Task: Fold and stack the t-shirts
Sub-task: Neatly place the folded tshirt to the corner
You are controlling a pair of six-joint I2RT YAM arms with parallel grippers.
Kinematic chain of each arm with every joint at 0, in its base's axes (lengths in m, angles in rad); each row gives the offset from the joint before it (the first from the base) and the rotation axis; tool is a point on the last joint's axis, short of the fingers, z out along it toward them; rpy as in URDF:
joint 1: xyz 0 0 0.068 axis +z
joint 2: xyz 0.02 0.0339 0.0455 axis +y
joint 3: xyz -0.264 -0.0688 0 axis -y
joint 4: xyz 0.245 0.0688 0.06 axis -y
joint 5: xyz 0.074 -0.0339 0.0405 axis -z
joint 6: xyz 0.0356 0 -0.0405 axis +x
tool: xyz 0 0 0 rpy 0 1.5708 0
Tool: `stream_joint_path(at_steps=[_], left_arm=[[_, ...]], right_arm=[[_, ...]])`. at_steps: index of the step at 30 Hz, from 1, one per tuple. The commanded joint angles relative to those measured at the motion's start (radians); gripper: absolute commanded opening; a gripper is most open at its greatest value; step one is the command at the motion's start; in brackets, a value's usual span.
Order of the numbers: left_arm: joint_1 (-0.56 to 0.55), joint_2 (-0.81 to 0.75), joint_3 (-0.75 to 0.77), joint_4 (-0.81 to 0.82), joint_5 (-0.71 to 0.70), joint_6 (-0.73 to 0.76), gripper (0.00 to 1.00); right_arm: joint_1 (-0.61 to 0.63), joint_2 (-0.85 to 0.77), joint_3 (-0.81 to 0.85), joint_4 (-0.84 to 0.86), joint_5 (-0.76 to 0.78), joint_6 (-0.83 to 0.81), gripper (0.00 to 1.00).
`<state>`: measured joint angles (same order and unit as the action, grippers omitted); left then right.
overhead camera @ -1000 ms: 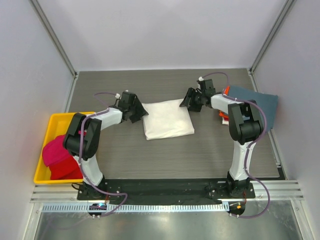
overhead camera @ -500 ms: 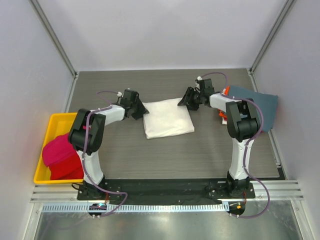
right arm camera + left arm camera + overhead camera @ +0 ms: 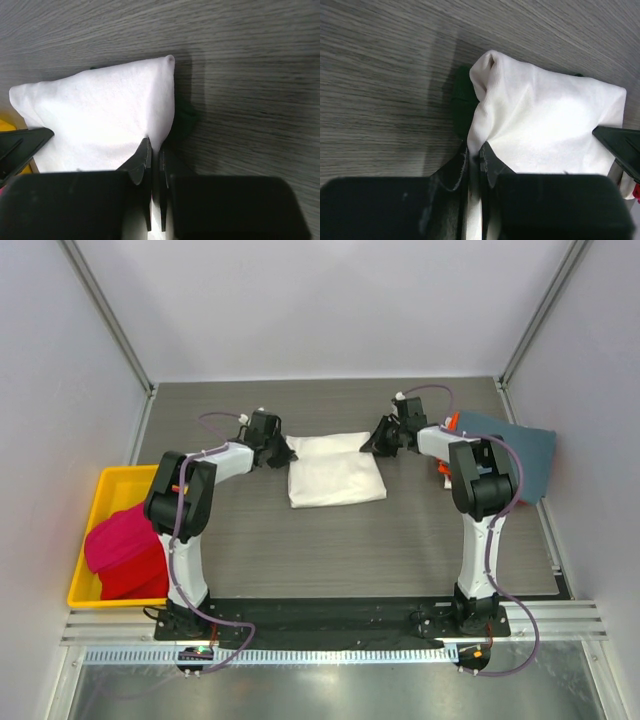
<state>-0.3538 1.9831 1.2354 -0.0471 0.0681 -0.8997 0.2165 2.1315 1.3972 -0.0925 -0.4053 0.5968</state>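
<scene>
I should next raise my left gripper, shift it to the right in the top view and release above the slate-blue t-shirt's inner edge (image 3: 468,422), as the cream-white t-shirt (image 3: 335,478) is folded.
The cream-white t-shirt (image 3: 335,478) lies folded on the middle of the table, its far edge puckered. My left gripper (image 3: 281,451) is shut on its far left corner, and the left wrist view shows white cloth (image 3: 545,120) pinched between the jaws of that gripper (image 3: 475,150). My right gripper (image 3: 373,446) is shut on the far right corner, where the cloth (image 3: 100,115) runs into its closed jaws (image 3: 154,150). Dark green fabric (image 3: 462,100) peeks from under each held corner. A slate-blue t-shirt (image 3: 515,455) lies at the right, and red t-shirts (image 3: 122,550) sit in the bin.
A yellow bin (image 3: 110,490) stands at the table's left edge beside the left arm. Orange cloth (image 3: 452,421) shows beside the slate-blue shirt, partly behind the right arm. Grey walls close in the table at the back and sides.
Both grippers have closed on the white shirt's far corners. The left one has slid in toward the corner, and the far edge is now bunched and slightly raised.
</scene>
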Motion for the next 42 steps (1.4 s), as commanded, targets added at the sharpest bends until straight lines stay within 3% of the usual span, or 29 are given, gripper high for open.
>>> stream_joint_path(at_steps=[1, 8, 13, 17, 23, 32, 37, 42], left_arm=[[-0.007, -0.068, 0.016, 0.062, -0.034, 0.051, 0.00], [-0.068, -0.204, -0.034, 0.150, -0.044, 0.085, 0.00], [-0.117, -0.282, -0.011, 0.154, -0.051, 0.064, 0.00], [-0.189, -0.329, 0.050, 0.150, -0.056, 0.061, 0.00], [-0.301, -0.316, 0.226, 0.138, -0.059, 0.047, 0.00], [-0.481, -0.011, 0.646, 0.122, -0.088, 0.016, 0.00], [-0.531, 0.192, 0.959, 0.118, -0.077, 0.001, 0.00], [-0.553, 0.357, 1.113, 0.177, -0.074, -0.053, 0.00]], right_arm=[[0.004, -0.126, -0.012, 0.059, 0.068, -0.005, 0.01], [0.003, -0.364, -0.134, 0.071, 0.123, -0.028, 0.01], [-0.003, -0.553, -0.168, -0.033, 0.233, -0.048, 0.01], [-0.029, -0.697, -0.162, -0.143, 0.325, -0.055, 0.01], [-0.192, -0.860, -0.106, -0.346, 0.402, -0.057, 0.01], [-0.543, -0.898, -0.003, -0.535, 0.422, -0.112, 0.01], [-0.657, -0.874, 0.020, -0.567, 0.399, -0.123, 0.01], [-0.755, -0.832, 0.031, -0.569, 0.399, -0.115, 0.01]])
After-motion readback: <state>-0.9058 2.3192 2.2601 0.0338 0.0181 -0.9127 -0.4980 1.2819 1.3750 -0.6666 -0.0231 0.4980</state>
